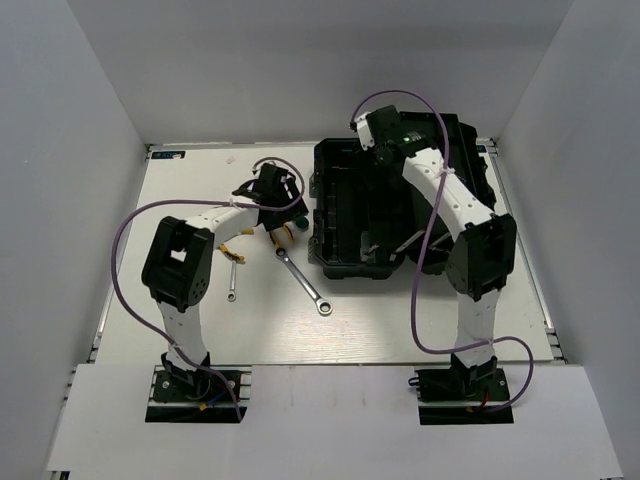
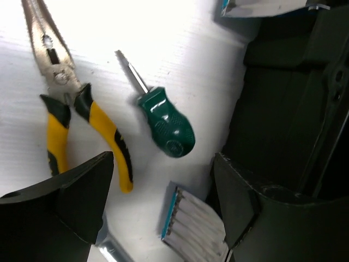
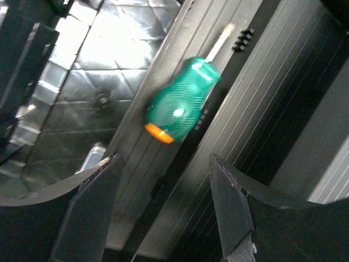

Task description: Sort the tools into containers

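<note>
The left gripper lowers next and narrows its open fingers astride the stubby screwdriver's green handle (image 1: 302, 224) (image 2: 170, 128) below, since the yellow pliers handle crowds one side.
In the left wrist view yellow-handled pliers (image 2: 82, 109) and a stubby green-handled screwdriver (image 2: 166, 123) lie on the white table beside the black toolbox (image 2: 289, 109). My left gripper (image 2: 163, 202) hovers open just short of them, holding nothing. In the right wrist view a second green screwdriver (image 3: 182, 103) with an orange end cap appears blurred over the ribbed black inside of the toolbox (image 3: 272, 98), clear of my open right gripper (image 3: 163, 202). The long ratchet wrench (image 1: 305, 283) lies on the table at the front left corner of the toolbox (image 1: 350, 230), and the small wrench (image 1: 232, 281) lies further left.
A pale toolbox latch with a blue edge (image 2: 191, 224) juts out between the left fingers. The right arm (image 1: 450, 200) reaches across the top of the toolbox. White walls enclose the table (image 1: 400, 320) on three sides.
</note>
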